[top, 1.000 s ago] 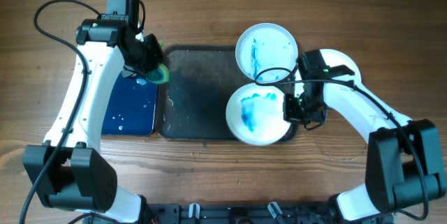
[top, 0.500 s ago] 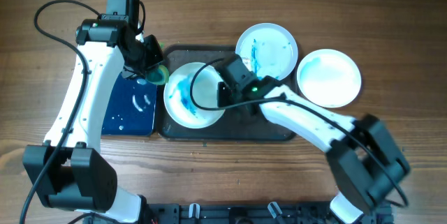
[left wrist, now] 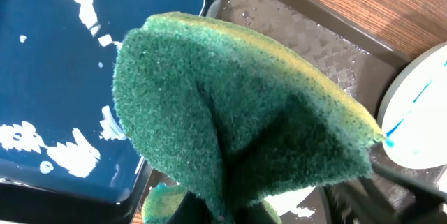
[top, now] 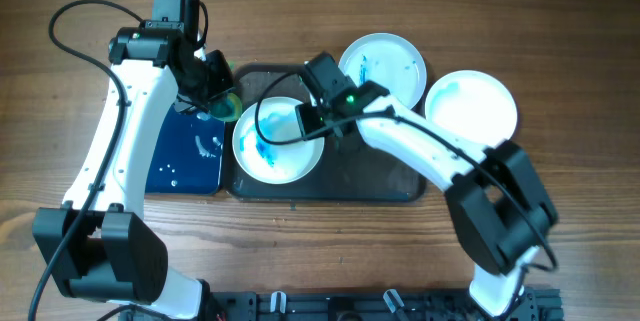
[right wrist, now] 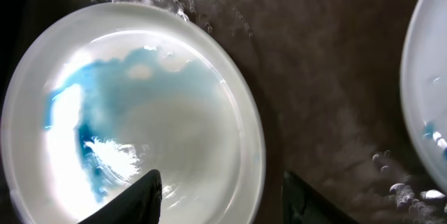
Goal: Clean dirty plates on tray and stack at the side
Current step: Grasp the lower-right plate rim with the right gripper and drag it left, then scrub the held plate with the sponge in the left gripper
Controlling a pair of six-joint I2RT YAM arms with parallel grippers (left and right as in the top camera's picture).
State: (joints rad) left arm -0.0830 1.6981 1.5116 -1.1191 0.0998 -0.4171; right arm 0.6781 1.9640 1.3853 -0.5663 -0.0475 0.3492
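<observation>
The right gripper's open fingers are on both sides of the smeared plate's rim (top: 322, 145) (right wrist: 255, 182) facing the other plates, so the robot will lower that gripper around that rim and close it.
A white plate (top: 277, 141) smeared with blue lies on the left part of the dark tray (top: 370, 171). My right gripper (top: 310, 121) hovers over its right rim, open. In the right wrist view the two fingertips (right wrist: 143, 196) straddle the rim of that plate (right wrist: 133, 112) without touching it. A second smeared plate (top: 380, 69) sits at the tray's back right corner. A third plate (top: 470, 111), faintly bluish, lies on the table to the right. My left gripper (top: 215, 96) is shut on a green sponge (left wrist: 230, 105), held above the tray's left edge.
A smaller blue tray (top: 185, 151) with water and white foam flecks sits left of the dark tray. The dark tray's bare surface (right wrist: 328, 77) is wet with droplets. Brown wooden table all around.
My right arm carried the smeared plate from the tray's right end to its left part, and its jaws have opened off it. The left arm and sponge have not moved.
</observation>
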